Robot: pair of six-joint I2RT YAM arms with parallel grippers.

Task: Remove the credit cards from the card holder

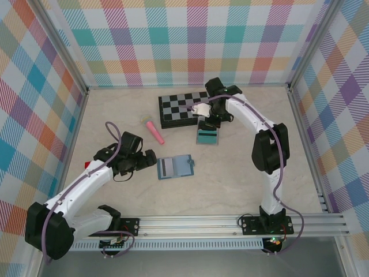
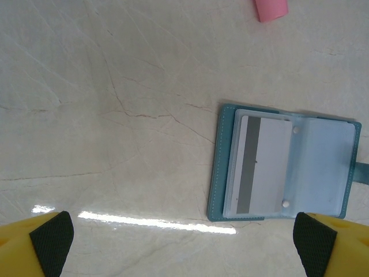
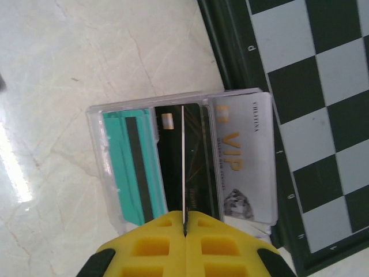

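Note:
My right gripper's fingers are above the clear tray's middle slot, so I should next lower my right gripper onto the black card [image 3: 196, 150] in the clear tray and release the thin card there.
The card holder [image 1: 176, 167] [image 2: 288, 164] lies open on the table, blue-grey, with a pale grey credit card [image 2: 262, 164] showing a dark stripe in its left pocket. My left gripper [image 1: 149, 159] [image 2: 183, 248] stands open just left of the holder, with nothing between its fingers [image 2: 52, 242]. My right gripper [image 1: 206, 122] [image 3: 185, 222] is shut on a thin card [image 3: 183, 161] seen edge-on. It hangs over a clear tray [image 1: 207, 137] [image 3: 98, 150] holding a teal card [image 3: 130, 167], a black card [image 3: 196, 150] and a silver VIP card [image 3: 242, 167].
A black-and-grey chessboard [image 1: 184, 107] [image 3: 311, 115] lies at the back, right beside the clear tray. A pink marker [image 1: 154, 131] [image 2: 271, 8] lies between the chessboard and the left arm. Checked walls close in the table on three sides.

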